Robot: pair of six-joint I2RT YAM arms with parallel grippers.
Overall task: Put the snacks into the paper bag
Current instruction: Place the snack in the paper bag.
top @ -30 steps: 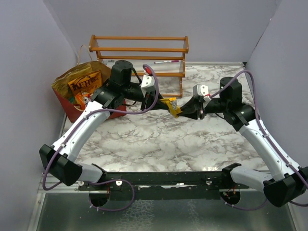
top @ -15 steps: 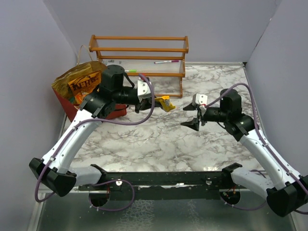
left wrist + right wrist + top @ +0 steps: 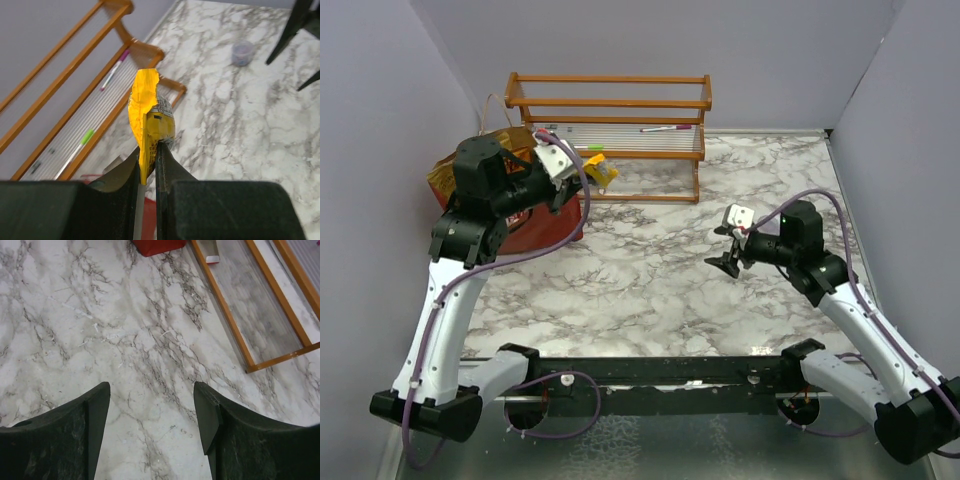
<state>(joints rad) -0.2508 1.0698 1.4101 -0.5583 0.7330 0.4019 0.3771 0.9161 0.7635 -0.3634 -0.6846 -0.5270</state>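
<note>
My left gripper needs to swing over the red paper bag's opening (image 3: 524, 143), point its fingers down and let go, because that opening is to its left in the top view.
My left gripper (image 3: 582, 176) is shut on a small yellow candy pack (image 3: 599, 172), held in the air next to the red paper bag (image 3: 535, 222) at the far left. In the left wrist view the pack (image 3: 149, 117) sticks up between the fingers (image 3: 165, 170), gripped at its lower edge. The large orange Kettle chips bag (image 3: 450, 172) stands in the paper bag, mostly hidden by my left arm. My right gripper (image 3: 726, 258) is open and empty over the marble table; its fingers (image 3: 207, 410) stand wide apart over bare marble. A corner of the red bag (image 3: 155, 246) shows at the top.
A wooden slatted rack (image 3: 620, 130) stands at the back, holding pens (image 3: 114, 70). Its lower frame (image 3: 235, 325) shows in the right wrist view. A small translucent cup (image 3: 243, 52) sits on the marble. Grey walls close in left, right and back.
My left gripper has carried the yellow pack left and back, from the table's middle to beside the red bag. My right gripper has let go, drawn back to the right and opened.
</note>
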